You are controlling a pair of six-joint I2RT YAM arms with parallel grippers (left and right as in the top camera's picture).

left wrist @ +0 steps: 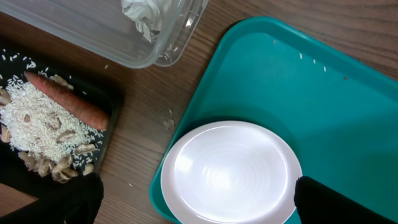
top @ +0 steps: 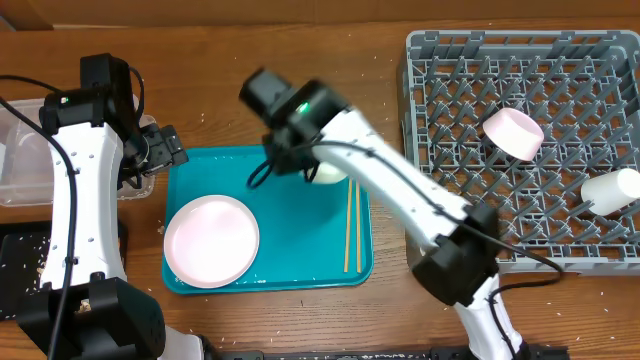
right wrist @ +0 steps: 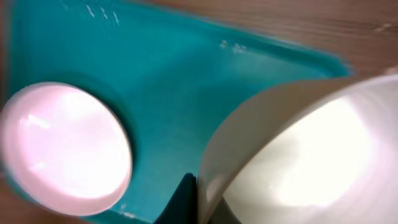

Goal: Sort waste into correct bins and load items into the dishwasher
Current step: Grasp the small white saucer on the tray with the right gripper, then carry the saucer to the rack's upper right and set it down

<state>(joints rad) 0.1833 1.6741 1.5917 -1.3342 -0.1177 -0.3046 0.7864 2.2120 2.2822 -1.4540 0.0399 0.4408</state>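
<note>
The free pegs in the rack are beyond the pink bowl. My right gripper needs to lift the small white bowl next, then tilt it down onto them.
Above the teal serving tray (top: 300, 270) my right gripper (top: 304, 166) is shut on the rim of a small white bowl (top: 328, 173). In the right wrist view one dark finger (right wrist: 185, 198) presses the outside of the bowl's (right wrist: 311, 155) wall. A large pale-pink plate (top: 211, 241) lies at the tray's front left, and the chopsticks (top: 351, 226) lie at its right. My left gripper (top: 165, 148) hangs open over the tray's left edge, its fingers (left wrist: 336, 202) higher than the plate (left wrist: 230, 168) and behind it, without touching it. The dishwasher rack (top: 520, 150) is at right.
The rack holds a pink bowl (top: 513, 132) and a white cup (top: 612, 190). A clear tub (left wrist: 155, 43) holding crumpled white paper (left wrist: 144, 15) stands at far left. In front of it a black tray (left wrist: 112, 124) carries rice (left wrist: 37, 118) and a carrot (left wrist: 68, 102).
</note>
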